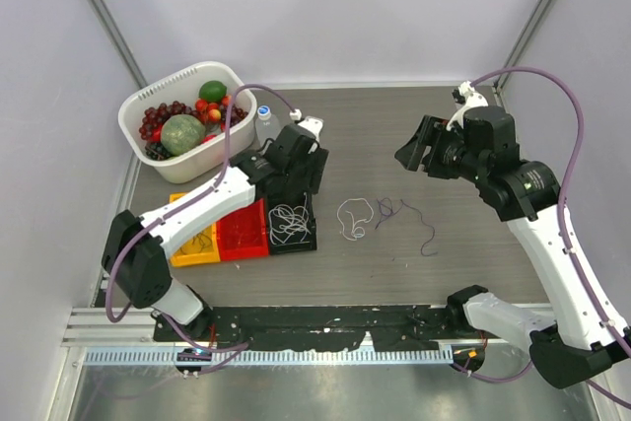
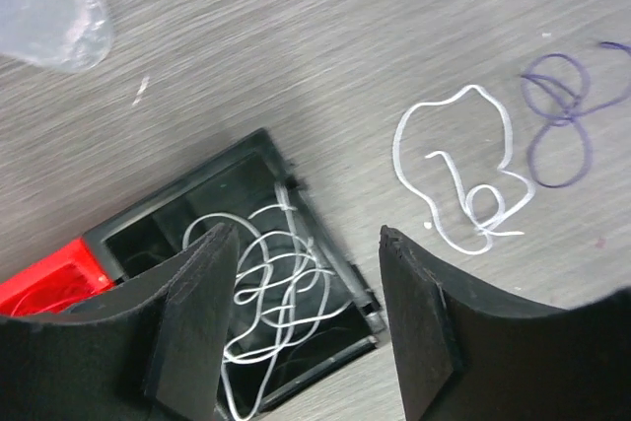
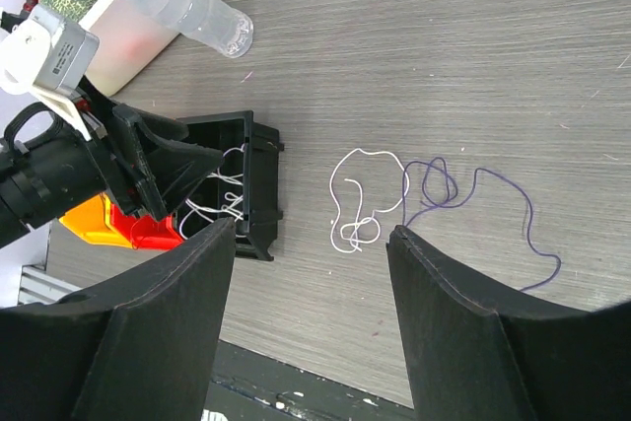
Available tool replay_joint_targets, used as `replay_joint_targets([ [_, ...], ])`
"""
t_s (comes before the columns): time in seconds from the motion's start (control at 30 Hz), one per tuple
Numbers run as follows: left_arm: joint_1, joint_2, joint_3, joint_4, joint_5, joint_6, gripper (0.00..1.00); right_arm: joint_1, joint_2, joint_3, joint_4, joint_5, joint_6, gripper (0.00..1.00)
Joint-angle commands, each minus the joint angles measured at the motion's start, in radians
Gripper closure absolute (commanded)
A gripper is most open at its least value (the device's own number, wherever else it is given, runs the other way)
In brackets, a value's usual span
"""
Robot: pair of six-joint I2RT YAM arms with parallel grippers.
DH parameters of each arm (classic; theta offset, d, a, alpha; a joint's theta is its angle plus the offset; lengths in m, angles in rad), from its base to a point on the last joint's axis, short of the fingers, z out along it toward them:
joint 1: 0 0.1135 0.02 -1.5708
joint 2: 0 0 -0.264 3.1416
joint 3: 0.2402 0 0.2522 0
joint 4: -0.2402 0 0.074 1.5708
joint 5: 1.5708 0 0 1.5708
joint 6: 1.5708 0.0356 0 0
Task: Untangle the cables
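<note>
The left gripper moves away from the black bin next and down onto the small loop at the loose white cable's near end, where its parts cross.
A loose white cable lies in loops on the table's middle, and a dark purple cable touches its right side. Both also show in the left wrist view, white and purple, and in the right wrist view, white and purple. A black bin holds a tangle of white cables. My left gripper hovers over that bin, open and empty. My right gripper is open and empty, held high above the loose cables.
A red bin and a yellow bin stand left of the black one. A white basket of fruit sits at the back left, with a clear bottle beside it. A black rail runs along the near edge.
</note>
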Motion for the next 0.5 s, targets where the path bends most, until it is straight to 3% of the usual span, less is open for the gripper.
replay_joint_targets([
  [0.0, -0.033, 0.028, 0.053, 0.067, 0.153, 0.047, 0.36, 0.002, -0.028, 0.004, 0.040, 0.016, 0.003, 0.32],
  [0.13, -0.087, 0.146, 0.103, 0.116, 0.316, 0.119, 0.35, 0.001, -0.036, 0.004, 0.037, 0.024, 0.003, 0.32],
  [0.23, -0.138, 0.265, 0.217, 0.052, 0.393, 0.168, 0.32, 0.001, -0.038, 0.011, 0.032, 0.024, 0.001, 0.32],
  [0.33, -0.184, 0.362, 0.281, 0.004, 0.401, 0.188, 0.31, 0.001, -0.038, 0.014, 0.024, 0.033, 0.001, 0.32],
  [0.47, -0.222, 0.459, 0.308, 0.011, 0.336, 0.205, 0.44, 0.001, -0.039, 0.008, 0.024, 0.036, 0.003, 0.32],
])
